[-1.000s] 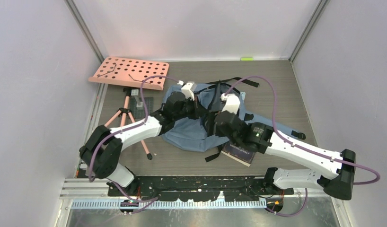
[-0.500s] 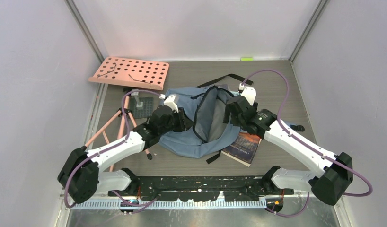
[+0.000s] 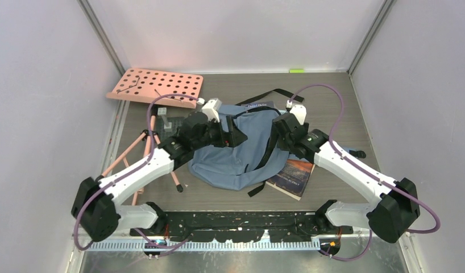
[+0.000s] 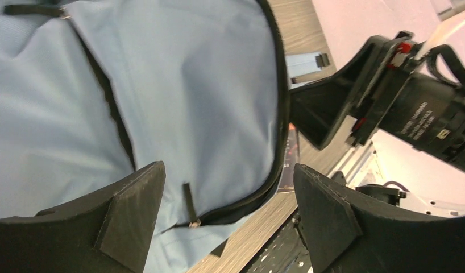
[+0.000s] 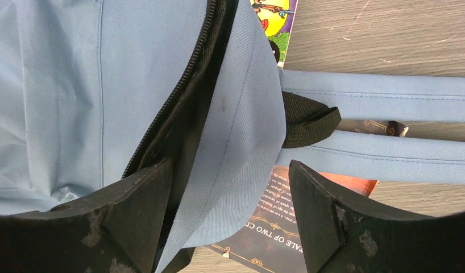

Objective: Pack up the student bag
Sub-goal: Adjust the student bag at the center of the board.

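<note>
My left gripper comes down onto the bag flap's loose zippered edge beside my right gripper next, toward the right in the top view.
The student bag [image 3: 227, 162] is a blue-grey backpack lying flat mid-table, its black zipper [image 4: 278, 114] curving round the loose front flap. My left gripper [image 3: 235, 136] hovers open over the bag's left-centre; in the left wrist view [image 4: 227, 196] only fabric and a zipper pull [image 4: 190, 223] show between its fingers. My right gripper [image 3: 277, 133] stands open at the bag's right edge. In the right wrist view [image 5: 230, 196] the flap's edge [image 5: 241, 131] hangs loosely between the fingers, unpinched. A dark book [image 5: 310, 227] lies under that edge.
The dark book [image 3: 295, 173] pokes out from under the bag's right side, and another book [image 3: 258, 105] shows at its far edge. Blue shoulder straps [image 5: 383, 91] run right. A pink perforated board [image 3: 156, 86] and a pink tripod [image 3: 148, 142] sit at the left.
My left gripper has opened and let go of the bag's flap, which dropped and closed the gaping mouth. The left arm moved right over the bag. The right gripper moved right and down.
</note>
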You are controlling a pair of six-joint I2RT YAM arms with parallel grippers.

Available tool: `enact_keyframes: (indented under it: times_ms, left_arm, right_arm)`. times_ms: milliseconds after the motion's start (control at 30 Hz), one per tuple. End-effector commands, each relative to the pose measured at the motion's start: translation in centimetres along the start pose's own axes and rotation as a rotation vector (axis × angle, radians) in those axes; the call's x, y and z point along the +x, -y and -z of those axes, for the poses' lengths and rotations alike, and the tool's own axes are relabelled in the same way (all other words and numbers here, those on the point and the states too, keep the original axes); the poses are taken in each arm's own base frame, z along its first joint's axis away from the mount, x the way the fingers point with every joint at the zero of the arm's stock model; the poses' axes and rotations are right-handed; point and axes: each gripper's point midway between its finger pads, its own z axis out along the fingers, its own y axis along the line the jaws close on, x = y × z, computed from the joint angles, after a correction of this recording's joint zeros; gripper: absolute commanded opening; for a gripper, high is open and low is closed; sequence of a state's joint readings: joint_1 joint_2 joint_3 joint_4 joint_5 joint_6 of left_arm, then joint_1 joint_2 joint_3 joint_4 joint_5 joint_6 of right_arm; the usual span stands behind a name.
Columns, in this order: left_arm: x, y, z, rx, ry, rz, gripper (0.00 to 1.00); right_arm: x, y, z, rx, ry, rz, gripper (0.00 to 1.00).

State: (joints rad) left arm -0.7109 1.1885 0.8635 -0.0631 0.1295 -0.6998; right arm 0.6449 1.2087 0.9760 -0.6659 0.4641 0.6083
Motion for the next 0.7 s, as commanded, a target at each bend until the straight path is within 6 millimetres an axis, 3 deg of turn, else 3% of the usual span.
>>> enact_keyframes:
  times_ms: [0,167,500,667]
  left_arm:
    - [-0.9,4.1,-2.9,0.209,-0.039,-0.047,0.86]
    - [1.4,5.8,-5.8,0.351,-0.127,-0.091,0.86]
    - [3.7,7.2,-7.3,0.431,-0.133,-0.14,0.91]
    - [5.5,5.5,-8.8,0.322,-0.19,-0.172,0.92]
  right_arm:
    - [-0.8,-0.7,-1.0,-0.026,0.024,0.006,0.8]
    - [-1.6,-1.4,-1.1,-0.07,0.036,-0.021,0.81]
    - [-2.5,-2.2,-1.6,-0.143,0.02,-0.074,0.81]
    - [-2.8,-2.4,-1.8,-0.161,0.014,-0.087,0.81]
